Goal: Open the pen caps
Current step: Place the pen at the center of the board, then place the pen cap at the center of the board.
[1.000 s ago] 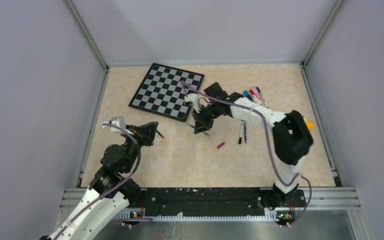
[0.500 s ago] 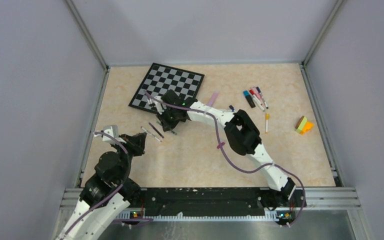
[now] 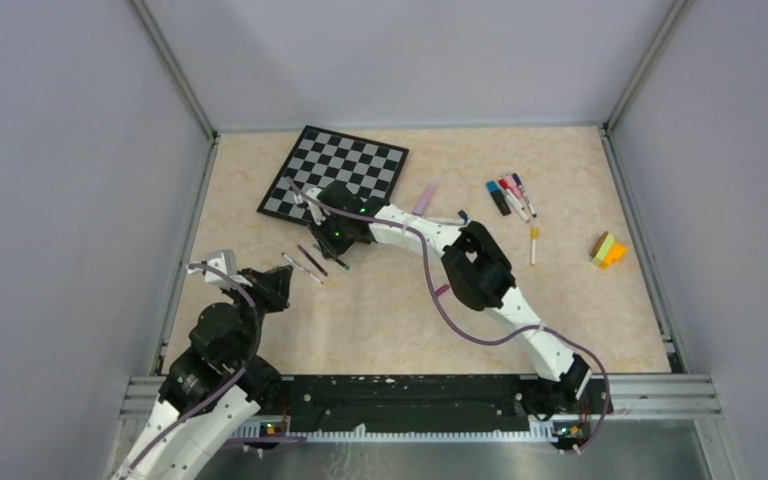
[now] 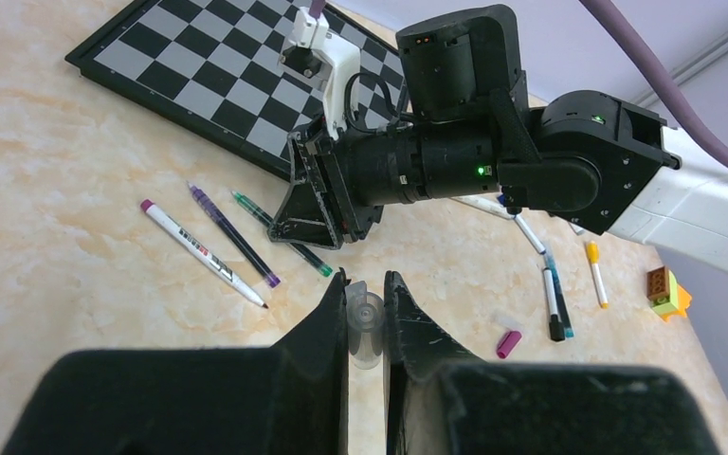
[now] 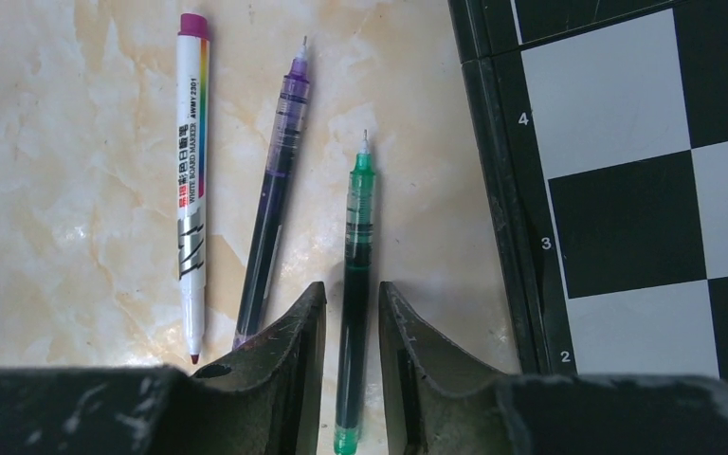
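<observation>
Bare tabletop beside the pink cap (image 4: 507,343) is below my left gripper, to its right in the top view, so it should cross over, go down and release the clear cap.
My left gripper (image 4: 367,278) is shut on a small clear pen cap (image 4: 367,327), held above the table at the near left (image 3: 278,282). My right gripper (image 5: 352,294) hangs low beside the chessboard (image 3: 335,180). Its jaws stand slightly apart around an uncapped green pen (image 5: 358,218) lying flat, with thin gaps on both sides. An uncapped purple pen (image 5: 280,180) and a white marker (image 5: 191,171) lie just left of it. All three show in the left wrist view, the green pen (image 4: 280,232) under the right gripper. A loose pink cap (image 4: 507,343) lies to the right.
Several capped pens (image 3: 510,195) lie at the back right, and a yellow-capped pen (image 3: 533,245) lies nearer. Two more pens (image 4: 555,294) lie by the pink cap. A yellow-orange block (image 3: 608,250) sits at the far right. The right arm stretches across the table's middle.
Over the second, my right arm swung left from the table's middle to the pens beside the chessboard. My left gripper drew back toward the near left. In the last half second almost nothing moved.
</observation>
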